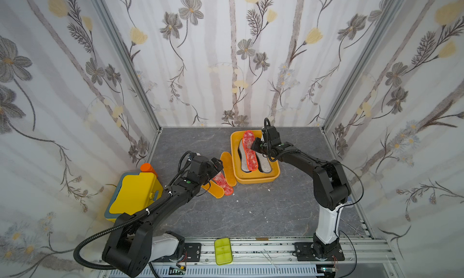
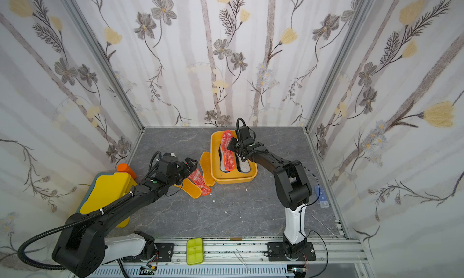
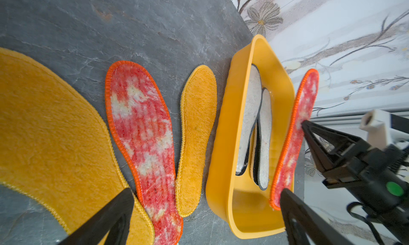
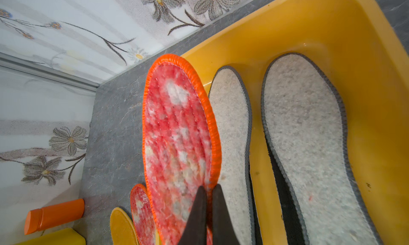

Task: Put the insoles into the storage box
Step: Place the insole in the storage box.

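The grey-white insole lies below the robot's right gripper at the side of the box by the orange-yellow insole, so the gripper should lower toward that side next and release the speckled insole.
The yellow-orange storage box stands at the back of the table. Two grey-white felt insoles lie in it, with a black edge showing under them. My right gripper is shut on the rim of a red-orange speckled insole, held lengthwise over the box. My left gripper is open above the table left of the box. Below it lie another red-orange speckled insole and two orange-yellow insoles.
A yellow lidded box with grey-blue trim sits at the left, an orange bottle behind it. A lime-green tray rests on the front rail. Floral walls close in the back and both sides.
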Motion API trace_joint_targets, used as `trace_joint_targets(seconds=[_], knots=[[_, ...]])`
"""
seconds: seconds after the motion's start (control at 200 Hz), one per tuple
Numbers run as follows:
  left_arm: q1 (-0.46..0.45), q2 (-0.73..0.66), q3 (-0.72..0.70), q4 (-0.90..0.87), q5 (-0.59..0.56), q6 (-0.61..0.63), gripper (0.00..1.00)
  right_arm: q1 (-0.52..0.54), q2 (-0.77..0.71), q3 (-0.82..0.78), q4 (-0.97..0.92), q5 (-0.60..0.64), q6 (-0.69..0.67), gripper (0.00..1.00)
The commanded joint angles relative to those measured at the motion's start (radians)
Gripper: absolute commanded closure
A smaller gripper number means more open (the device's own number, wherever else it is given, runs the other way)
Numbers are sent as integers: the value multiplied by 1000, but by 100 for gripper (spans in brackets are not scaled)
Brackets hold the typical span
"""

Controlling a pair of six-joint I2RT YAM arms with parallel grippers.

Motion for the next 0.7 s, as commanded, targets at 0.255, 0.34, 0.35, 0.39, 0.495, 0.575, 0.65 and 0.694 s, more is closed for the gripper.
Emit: trace_joint_targets(seconds=[0.255, 0.34, 0.35, 0.39, 0.495, 0.575, 0.65, 0.694], knots=[[1, -11, -16, 12, -3, -2, 0, 16, 144, 102, 18, 25, 32, 100], [1, -11, -18, 15, -4, -6, 0, 20, 169, 124, 13, 25, 41, 100], [1, -10, -18, 15, -4, -7, 0, 20, 171, 126, 13, 26, 44, 100], [1, -10, -19, 19, -1, -9, 0, 20, 180, 133, 13, 29, 52, 100], [1, -9, -23, 24, 5, -14, 0, 20, 196, 149, 14, 33, 61, 100], [0, -12, -25, 19, 7, -13, 0, 21, 209, 153, 8, 46, 59, 100], [0, -19, -27, 15, 3, -12, 0, 20, 224, 154, 4, 49, 61, 100], [0, -23, -28, 13, 0, -11, 0, 20, 234, 155, 5, 48, 62, 100]])
